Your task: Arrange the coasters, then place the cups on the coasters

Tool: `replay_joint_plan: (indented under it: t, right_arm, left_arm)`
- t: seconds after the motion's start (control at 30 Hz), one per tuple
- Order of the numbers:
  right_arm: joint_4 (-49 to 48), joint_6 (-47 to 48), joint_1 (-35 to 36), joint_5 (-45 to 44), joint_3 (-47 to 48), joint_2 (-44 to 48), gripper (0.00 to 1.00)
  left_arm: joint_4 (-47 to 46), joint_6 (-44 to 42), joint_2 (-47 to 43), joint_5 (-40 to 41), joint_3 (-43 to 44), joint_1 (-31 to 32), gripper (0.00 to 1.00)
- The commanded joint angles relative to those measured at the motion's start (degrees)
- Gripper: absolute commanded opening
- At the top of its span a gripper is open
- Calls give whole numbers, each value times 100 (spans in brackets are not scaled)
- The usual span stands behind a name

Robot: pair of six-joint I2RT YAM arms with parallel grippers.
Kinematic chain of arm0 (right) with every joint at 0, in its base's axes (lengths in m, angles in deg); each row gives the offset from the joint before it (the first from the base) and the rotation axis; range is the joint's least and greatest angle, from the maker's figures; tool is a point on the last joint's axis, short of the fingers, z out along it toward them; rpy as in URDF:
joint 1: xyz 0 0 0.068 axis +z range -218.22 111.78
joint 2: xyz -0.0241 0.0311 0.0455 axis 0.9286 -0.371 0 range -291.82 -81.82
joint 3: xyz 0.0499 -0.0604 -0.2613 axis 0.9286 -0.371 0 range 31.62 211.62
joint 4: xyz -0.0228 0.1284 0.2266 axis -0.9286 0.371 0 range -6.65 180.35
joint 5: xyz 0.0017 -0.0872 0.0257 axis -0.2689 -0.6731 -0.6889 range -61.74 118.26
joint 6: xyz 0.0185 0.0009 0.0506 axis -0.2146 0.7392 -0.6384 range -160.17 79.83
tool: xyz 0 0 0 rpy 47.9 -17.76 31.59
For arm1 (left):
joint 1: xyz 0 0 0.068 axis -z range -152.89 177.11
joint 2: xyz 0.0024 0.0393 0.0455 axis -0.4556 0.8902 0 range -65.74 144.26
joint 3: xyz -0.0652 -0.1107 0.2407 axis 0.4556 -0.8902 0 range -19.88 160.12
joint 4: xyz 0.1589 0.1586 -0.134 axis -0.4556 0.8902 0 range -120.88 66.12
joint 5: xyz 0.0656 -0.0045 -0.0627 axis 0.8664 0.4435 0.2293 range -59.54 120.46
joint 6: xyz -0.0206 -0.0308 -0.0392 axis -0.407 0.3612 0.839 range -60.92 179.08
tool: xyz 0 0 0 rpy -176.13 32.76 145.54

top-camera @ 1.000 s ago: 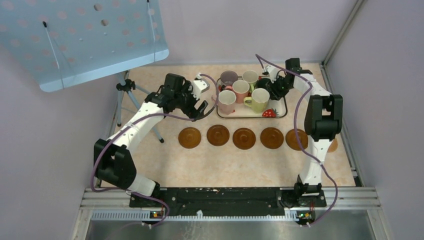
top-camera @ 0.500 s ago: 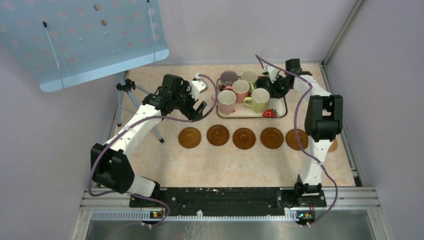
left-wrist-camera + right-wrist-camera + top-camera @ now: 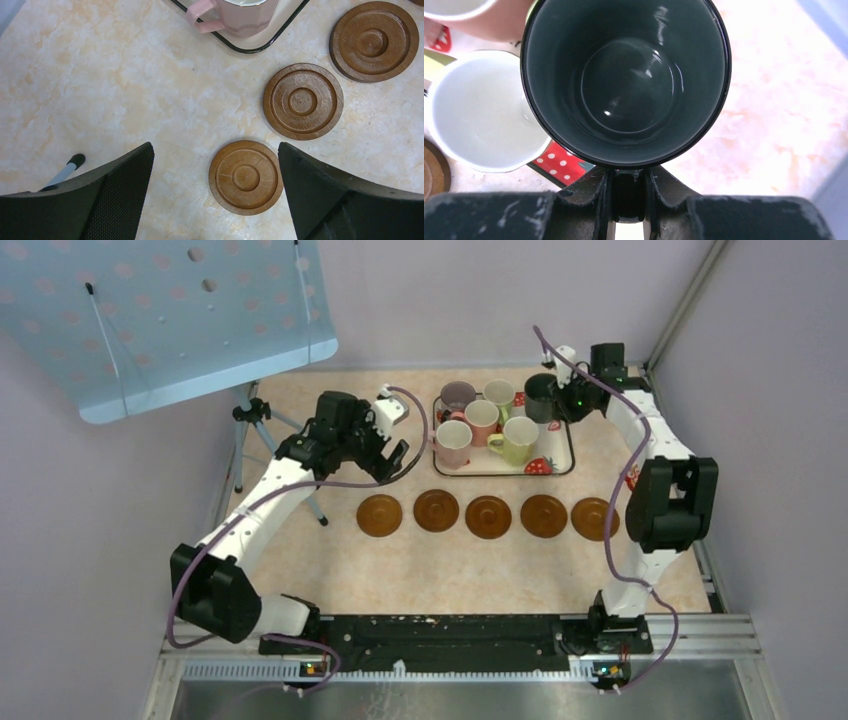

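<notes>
My right gripper moves back, to the left in the top view, then down to release the dark grey-green cup on the bare coaster nearest the tripod next.
Several brown coasters [image 3: 488, 516] lie in a row in front of the strawberry-print tray [image 3: 560, 469]. The tray holds a mauve cup [image 3: 458, 396], two pink cups [image 3: 481, 418] and two yellow-green cups [image 3: 518, 438]. My right gripper [image 3: 558, 400] is shut on the handle of the dark grey-green cup [image 3: 541, 398] [image 3: 626, 80] and holds it upright above the tray's far right corner. My left gripper [image 3: 395, 455] [image 3: 215, 146] hangs open over the table, with the leftmost coaster [image 3: 246, 177] just below its fingers. A pink cup [image 3: 240, 15] shows at that view's top.
A light blue tripod with black joints and feet [image 3: 250, 440] stands at the left of the table, under a tilted blue perforated panel [image 3: 170, 320]. Its leg tip [image 3: 62, 172] lies close to my left finger. Walls close in the far and right sides.
My right gripper closed on the dark cup's handle and lifted it up and back from the tray. The right elbow swung right. My left arm drew slightly left.
</notes>
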Motion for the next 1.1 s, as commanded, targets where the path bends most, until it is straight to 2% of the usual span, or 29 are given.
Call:
replay_joint_plan:
  t: [0.0,0.13,0.3,0.47,0.67,0.8,0.97,1.07]
  right_arm:
    - [-489,-448,-20,-153,100,820,0]
    - [-498,-860,57,-213,155,1249,0]
    - [-393,-1393,536,-382,93,1761,0]
    - [-602,-2097,1294,-595,-285,2177,0]
    - [-1190,-2359,2414,-900,-860,2549,0]
    - [-1593,-2574,3079,-1006,-1153,2515,0]
    - [-2255,-2919,3877,-1317,-1553,2325,0]
    - [-2685,-3132,4466,-1740,-1877,2178,0]
  left_arm:
    - [-315,218,-376,51,-132,-30,99]
    - [-336,461,-513,69,-129,-62,99]
    - [-387,917,-829,18,-215,-118,99]
    - [-444,1204,-1319,-9,-460,-164,99]
    - [-183,1223,-1936,-182,-695,-382,99]
    - [153,1218,-2260,-412,-789,-700,99]
    - [523,1153,-2693,-570,-964,-1437,99]
    - [707,1149,-2946,-653,-1033,-1794,99]
